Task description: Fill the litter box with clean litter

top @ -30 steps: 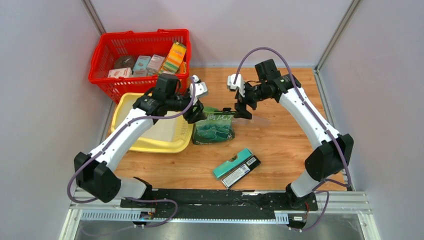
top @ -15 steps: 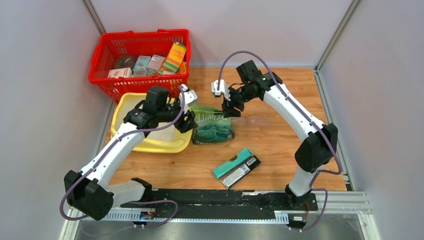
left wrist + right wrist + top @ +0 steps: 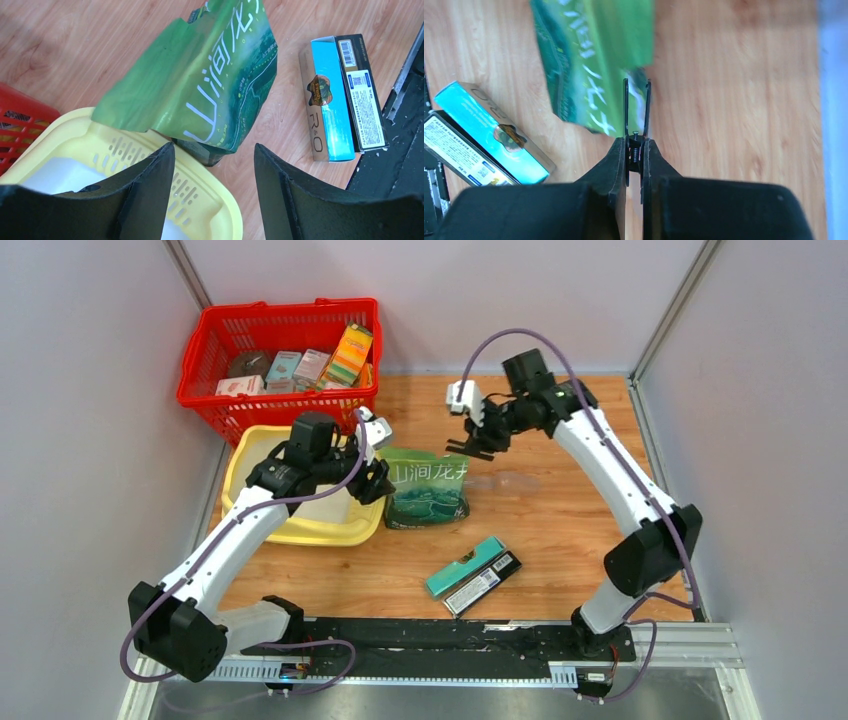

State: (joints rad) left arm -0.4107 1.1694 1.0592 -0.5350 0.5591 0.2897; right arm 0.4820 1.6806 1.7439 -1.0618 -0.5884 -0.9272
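Observation:
My right gripper lowers back and rightward in the top view next and releases the clip, as bare wood lies there beside the black box [image 3: 550,544].
The pale-yellow litter box [image 3: 243,462] lies at the left, below the red basket; its slotted rim [image 3: 197,192] shows in the left wrist view. No clean litter shows in any view. A green printed bag [image 3: 428,490] leans against the box's right side. My left gripper [image 3: 374,483] hovers open over the box's right rim by the bag [image 3: 200,85], with nothing between its fingers [image 3: 212,150]. My right gripper [image 3: 469,447] is raised above and right of the bag's top [image 3: 589,60], shut [image 3: 635,142] on a thin black spring clip [image 3: 647,107].
A red mesh basket [image 3: 280,308] with several small boxes stands at the back left. A teal box and a black box [image 3: 472,575] lie side by side on the wooden table in front of the bag. Grey walls close in the sides and back.
My right gripper has shut on the black clip at the bag's top and drawn back up and to the right with it. My left arm pulled slightly back and left.

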